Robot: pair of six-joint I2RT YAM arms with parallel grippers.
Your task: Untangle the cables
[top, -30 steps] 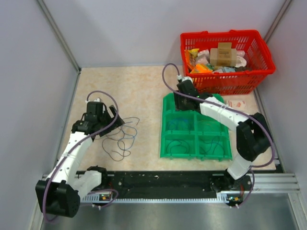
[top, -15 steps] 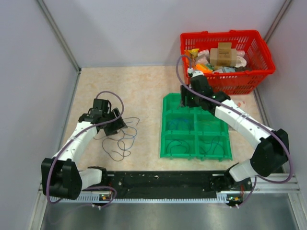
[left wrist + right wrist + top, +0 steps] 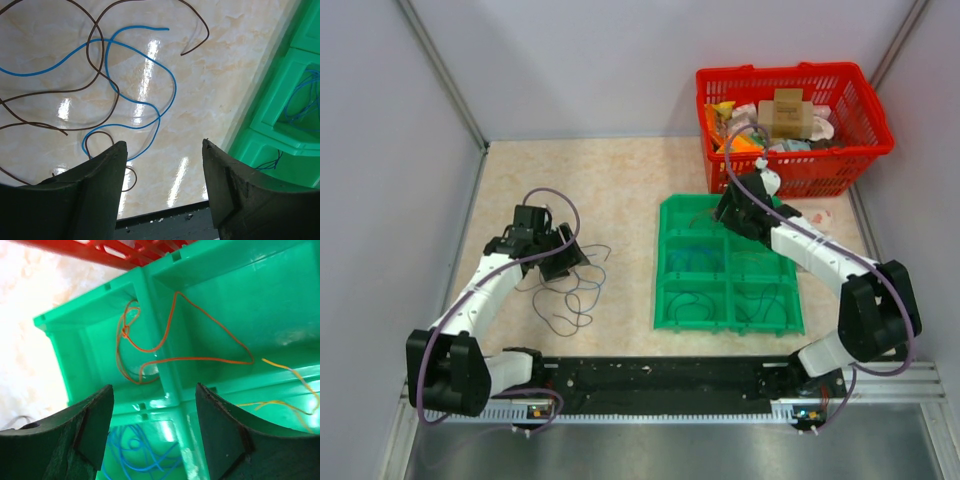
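The right gripper moves down onto the thin orange cable [image 3: 200, 359] where it drapes across the tray divider [image 3: 155, 315] next.
Loose cables [image 3: 575, 295] lie looped on the table left of the green tray [image 3: 665, 300]. The left wrist view shows a blue cable [image 3: 172, 82] crossing a brown cable [image 3: 118, 97] on the tabletop. My left gripper [image 3: 563, 258] hovers open over the cables [image 3: 164, 142], holding nothing. My right gripper [image 3: 728, 212] hangs open above the tray's far row [image 3: 154, 387], empty. Below it an orange cable [image 3: 200, 359] drapes across a tray divider [image 3: 155, 315]. Blue cables [image 3: 135, 450] fill the compartment under the fingers, and a yellow cable [image 3: 295, 372] lies at right.
A red basket [image 3: 790, 175] full of packets stands behind the tray, its rim [image 3: 100, 250] at the top of the right wrist view. The tray's edge [image 3: 280, 100] sits right of the left gripper. Grey walls close in the left, back and right sides.
The right gripper has moved rightward along the tray's far row, from its far-left corner, and its jaws have widened a little. The left elbow swung toward the back and slightly inward early on; its gripper stayed over the cables.
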